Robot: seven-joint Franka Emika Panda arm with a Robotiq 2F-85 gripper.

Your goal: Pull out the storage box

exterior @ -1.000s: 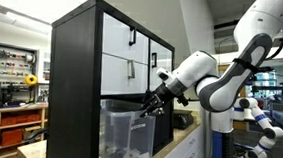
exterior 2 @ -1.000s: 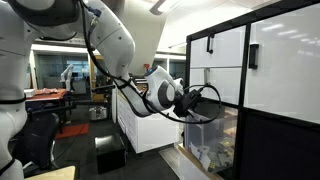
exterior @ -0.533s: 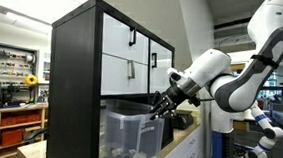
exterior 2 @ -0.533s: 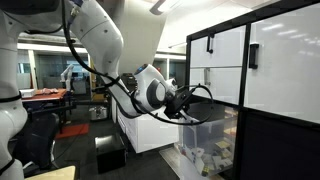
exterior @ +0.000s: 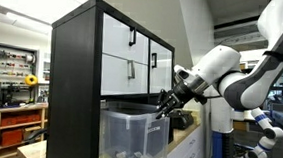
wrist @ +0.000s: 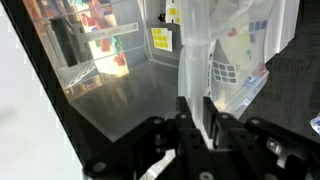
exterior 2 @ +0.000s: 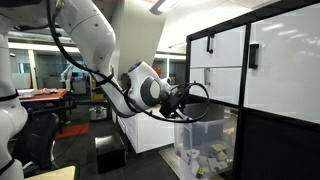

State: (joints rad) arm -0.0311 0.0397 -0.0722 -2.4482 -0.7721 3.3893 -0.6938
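Note:
I will next use my gripper on the storage box (exterior: 128, 133), which sticks well out of the black shelf. I will pull its front rim (exterior: 158, 118) a little farther from the shelf and open to let it go.
The storage box (exterior: 128, 133) is a large clear plastic bin with a rimmed top. It sticks well out of a lower cubby of the black shelf unit (exterior: 74, 74) and also shows in the other exterior view (exterior 2: 205, 140). My gripper (exterior: 164, 107) is shut on the box's front rim, as the exterior view (exterior 2: 176, 106) also shows. In the wrist view the black fingers (wrist: 195, 110) pinch the clear wall of the box (wrist: 225, 50). Small items lie inside the box.
White-fronted drawers with black handles (exterior: 133, 50) fill the upper cubbies of the shelf. A white counter (exterior: 182, 142) stands beside the unit. A black box (exterior 2: 108, 153) sits on the floor. Workbenches and shelves stand in the background.
My gripper has moved away from the shelf with the box's rim in it. The storage box has slid further out of its cubby.

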